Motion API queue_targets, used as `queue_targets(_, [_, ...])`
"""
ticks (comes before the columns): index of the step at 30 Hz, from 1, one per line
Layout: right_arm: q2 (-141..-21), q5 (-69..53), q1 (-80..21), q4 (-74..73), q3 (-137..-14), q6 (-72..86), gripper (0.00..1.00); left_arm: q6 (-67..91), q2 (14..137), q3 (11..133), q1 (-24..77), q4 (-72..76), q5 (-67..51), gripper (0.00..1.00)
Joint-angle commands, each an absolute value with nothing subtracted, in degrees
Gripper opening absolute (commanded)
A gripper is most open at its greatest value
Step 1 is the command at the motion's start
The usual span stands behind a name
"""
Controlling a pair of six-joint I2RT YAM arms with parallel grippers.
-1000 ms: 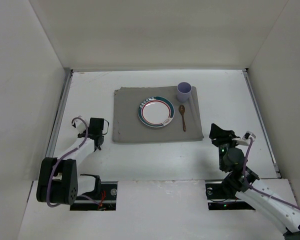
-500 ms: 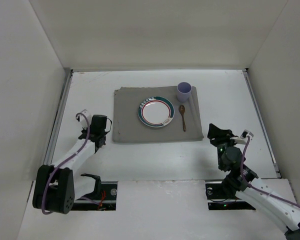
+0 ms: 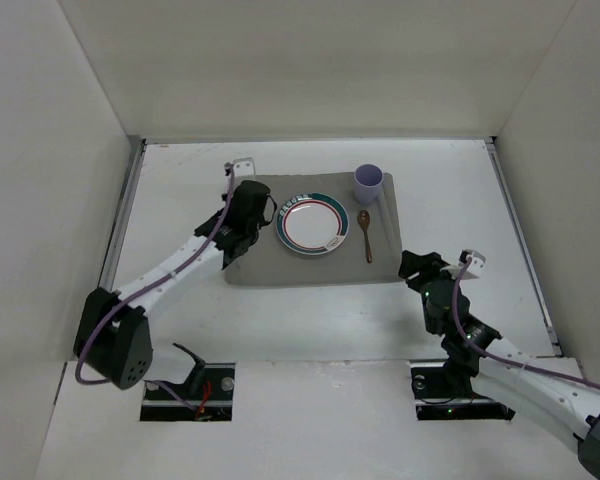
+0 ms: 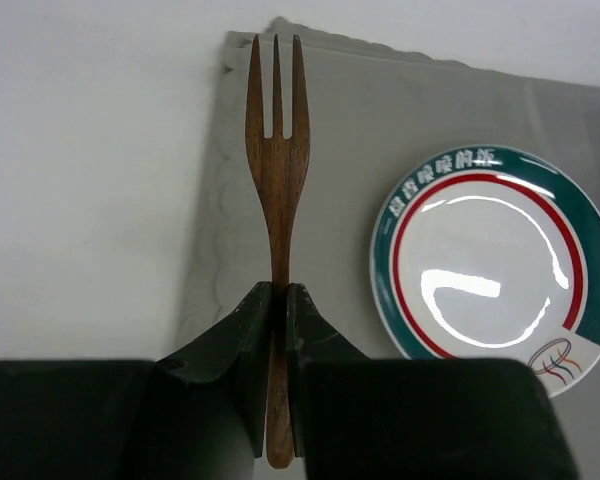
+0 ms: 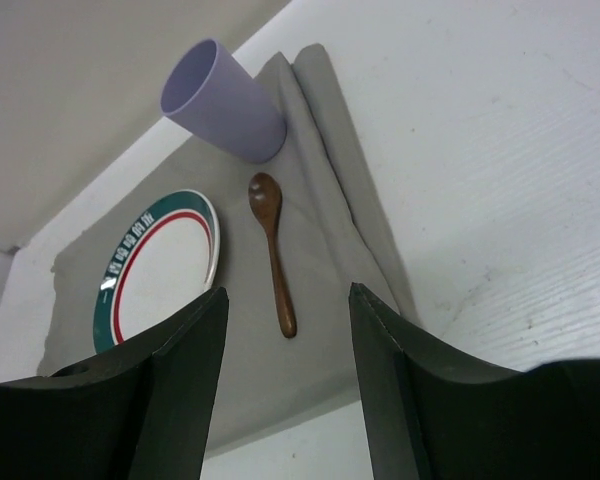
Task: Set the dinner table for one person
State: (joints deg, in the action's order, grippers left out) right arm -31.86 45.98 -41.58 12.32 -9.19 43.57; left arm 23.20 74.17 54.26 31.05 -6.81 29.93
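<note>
The spoon is lying to the right of the plate, so my left gripper needs to go down next onto the bare part of the mat [image 4: 340, 120] to the left of the plate and release the wooden fork.
A thin wooden fork [image 4: 277, 150] is held by its handle in my shut left gripper [image 4: 278, 292], tines pointing at the far left corner of the grey mat [image 4: 340, 120]. In the top view that gripper [image 3: 242, 205] hovers over the mat's left part, just left of the green-and-red rimmed plate [image 3: 312, 223]. A wooden spoon [image 3: 365, 235] lies right of the plate, and a purple cup [image 3: 368, 183] stands behind it. My right gripper [image 3: 412, 265] is open and empty by the mat's near right corner, above the white dinner table [image 3: 460, 200].
White walls [image 3: 60, 150] close in the table on the left, back and right. Metal rails [image 3: 120, 220] run along its sides. The mat [image 5: 330, 200] has a raised fold along its right edge beside the cup [image 5: 225, 100].
My left arm has swung from the table left of the mat to above the mat's left part. My right gripper has edged toward the mat and stayed open.
</note>
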Motion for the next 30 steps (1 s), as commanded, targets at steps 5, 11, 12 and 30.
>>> queue_targets(5, [-31.1,45.1,-41.0,17.6,-11.3,41.6,0.58,13.3,89.1,65.4,33.9,-11.2,26.0,0.03])
queue_targets(11, [-31.9,44.8,-41.0,17.7,-11.6,41.0,0.58,9.9,97.6,68.5,34.8,-12.9,28.5,0.04])
queue_targets(12, [-32.3,44.8,-41.0,17.7,-11.6,41.1,0.58,9.8,98.2,68.4,34.8,-12.7,29.2,0.04])
queue_targets(30, [-33.4,43.9,-40.8,17.7,-12.0,41.0,0.60,13.8,99.9,59.8,31.3,-6.9,25.7,0.04])
